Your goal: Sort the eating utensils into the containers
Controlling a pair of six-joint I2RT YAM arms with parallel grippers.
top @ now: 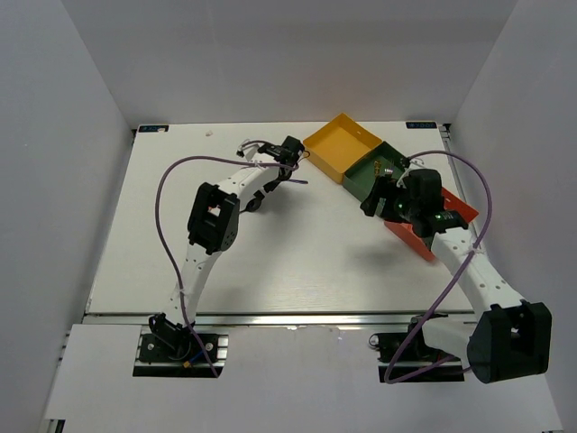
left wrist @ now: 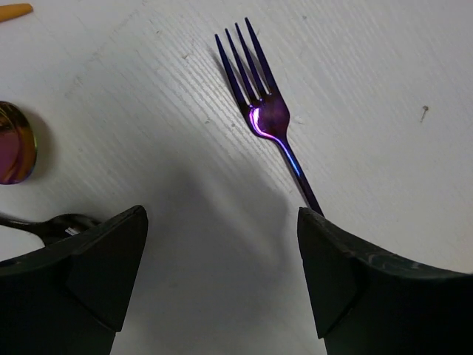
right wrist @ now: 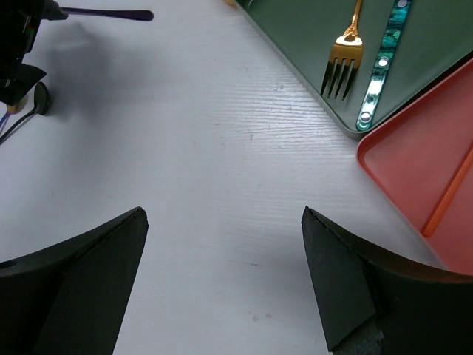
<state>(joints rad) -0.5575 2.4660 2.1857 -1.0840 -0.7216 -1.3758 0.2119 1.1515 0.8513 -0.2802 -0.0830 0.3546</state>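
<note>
My left gripper will move right in the wrist view to center the purple fork's upper handle (left wrist: 306,188), then lower and close.
My left gripper (left wrist: 222,251) is open and empty low over the white table. A purple fork (left wrist: 266,111) lies ahead of it, tines pointing away, and its handle runs under the right finger (left wrist: 355,274). In the top view the left gripper (top: 276,173) is at the far middle, next to the fork (top: 290,184). My right gripper (right wrist: 222,251) is open and empty over bare table, beside the dark green tray (right wrist: 295,29). That tray holds a gold fork (right wrist: 341,63) and a teal-handled utensil (right wrist: 380,66). The red-orange tray (right wrist: 414,170) holds a red chopstick (right wrist: 451,188). The yellow tray (top: 343,142) stands at the back.
An iridescent pink spoon bowl (left wrist: 15,144), a dark spoon (left wrist: 52,224) and an orange tip (left wrist: 13,11) lie left of the left gripper. The three trays run diagonally at the back right; my right arm (top: 424,203) covers much of the red-orange one (top: 462,209).
</note>
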